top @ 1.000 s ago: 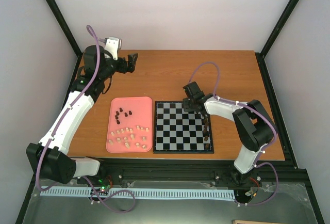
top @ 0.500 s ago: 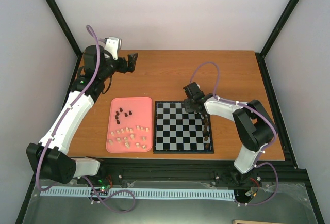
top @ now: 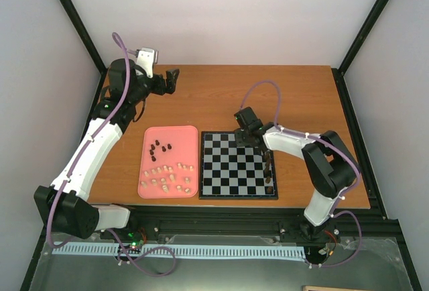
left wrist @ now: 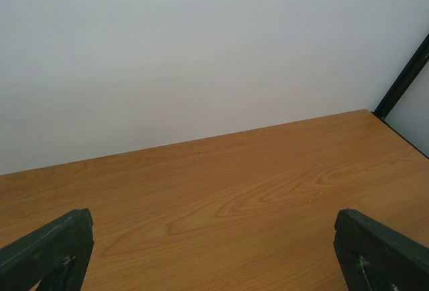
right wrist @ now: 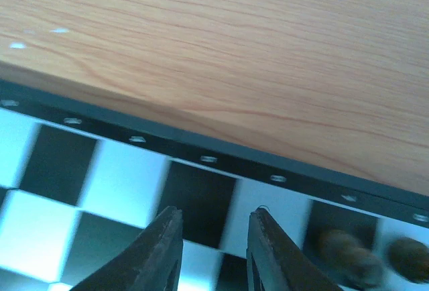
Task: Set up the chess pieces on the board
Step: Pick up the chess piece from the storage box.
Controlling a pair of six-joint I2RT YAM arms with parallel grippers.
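I will swing my right gripper over the pink tray and then lower it to the dark brown pawn nearest the board [top: 169, 147], where the empty part of the tray leaves room.
The black and pale grey chessboard [top: 238, 165] lies at the table's middle. Several dark pieces [top: 269, 170] stand along its right edge; two show blurred in the right wrist view [right wrist: 348, 251]. More dark pieces [top: 160, 147] and several cream pieces [top: 167, 178] lie in the pink tray [top: 168, 162] left of the board. My right gripper [top: 242, 138] hovers low over the board's far edge [right wrist: 221, 153], open and empty, fingers [right wrist: 164, 241] a square apart. My left gripper [top: 173, 80] is raised at the far left over bare wood, open and empty.
Black frame posts [top: 362, 29] and white walls enclose the wooden table [top: 268, 96]. The left wrist view shows only bare table [left wrist: 234, 204] and the back wall. The right arm's cable [top: 261, 90] loops above the board's far side.
My right gripper has shifted slightly left along the board's far edge. The left arm has not moved.
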